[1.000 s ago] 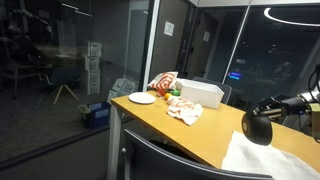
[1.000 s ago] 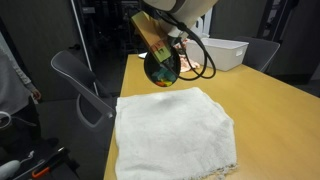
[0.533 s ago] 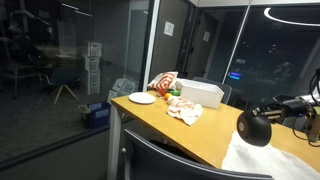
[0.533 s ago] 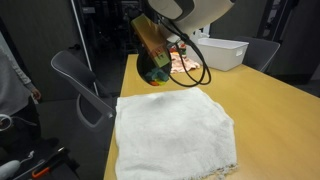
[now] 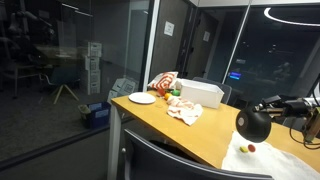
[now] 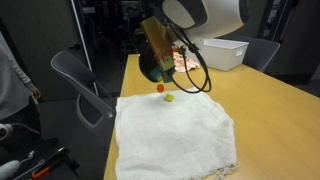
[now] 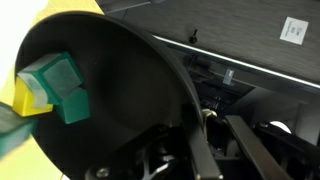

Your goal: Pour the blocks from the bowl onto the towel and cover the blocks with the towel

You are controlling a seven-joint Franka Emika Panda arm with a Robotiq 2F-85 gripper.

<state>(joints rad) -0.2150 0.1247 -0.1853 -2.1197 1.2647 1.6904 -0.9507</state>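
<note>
Blocks are tumbling out of the bowl (image 6: 154, 69). The gripper moves past the towel's far edge next, turns the bowl upright, lowers it onto bare tabletop and releases it.
My gripper (image 6: 158, 58) is shut on the rim of the black bowl (image 6: 154, 69), which it holds tipped steeply over the far edge of the white towel (image 6: 175, 135). An orange block (image 6: 159, 87) is in the air just under the bowl, and a yellow block (image 6: 168, 97) is at the towel's edge. In an exterior view the bowl (image 5: 254, 124) hangs above the towel (image 5: 272, 162) with two small blocks (image 5: 246, 149) below it. The wrist view shows the bowl's dark inside (image 7: 120, 90) with a green block (image 7: 68, 86) and a yellow block (image 7: 29, 97) at its lip.
A white box (image 5: 201, 93), a white plate (image 5: 142, 98) and a patterned cloth (image 5: 184, 111) sit at the table's far end. The box (image 6: 227, 50) is behind the arm. A chair (image 6: 78, 75) stands beside the table edge.
The bowl has tipped further and stayed almost in place. Blocks that were inside it have dropped out and now show at the towel's edge.
</note>
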